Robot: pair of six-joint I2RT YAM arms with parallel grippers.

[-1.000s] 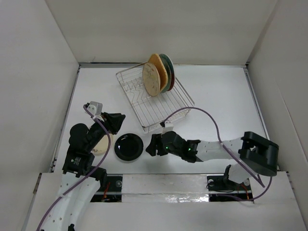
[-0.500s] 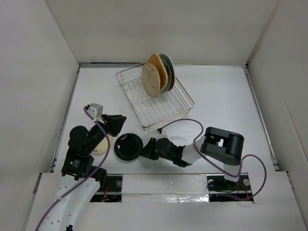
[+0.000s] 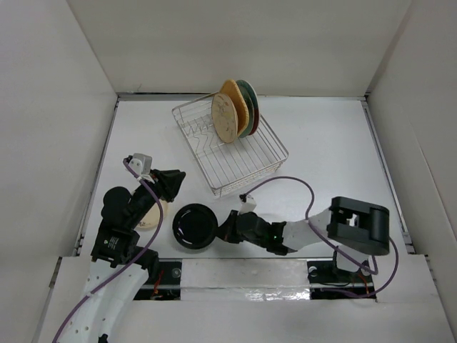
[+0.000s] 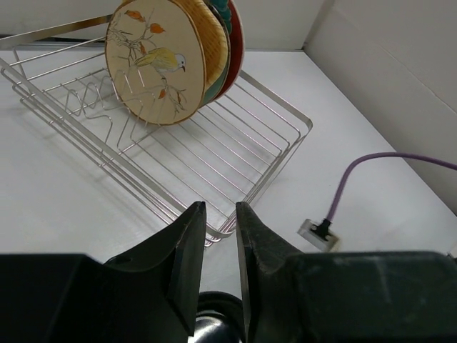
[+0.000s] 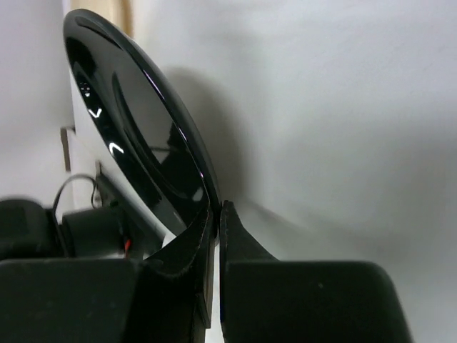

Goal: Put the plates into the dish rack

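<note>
My right gripper holds the black plate (image 3: 193, 227) and will rise outward over the rack, then lower and release it beside the tan floral plate, as the wires there stand empty.
The dish rack (image 3: 246, 161) stands at the back centre, with several plates (image 3: 234, 113) upright on edge in its far end. The tan floral plate (image 4: 153, 61) faces the left wrist view in the wire rack (image 4: 300, 123). A glossy black plate (image 3: 193, 227) lies near the front edge. My right gripper (image 3: 227, 230) is shut on its right rim, and the right wrist view shows the black plate (image 5: 136, 143) pinched between the jaws of the right gripper (image 5: 216, 209). My left gripper (image 3: 170, 182) hovers with a narrow empty gap over a cream plate (image 3: 152, 214), which the arm partly hides. The left gripper (image 4: 218, 209) holds nothing.
A purple cable (image 3: 285, 180) loops from the right arm over the table in front of the rack, ending in a small connector (image 4: 319, 234). White walls close in the table on three sides. The near table edge lies just in front of the black plate.
My right gripper has closed onto the black plate's rim, and the plate has shifted slightly toward the near edge. The right arm's elbow swung around. The left arm barely moved.
</note>
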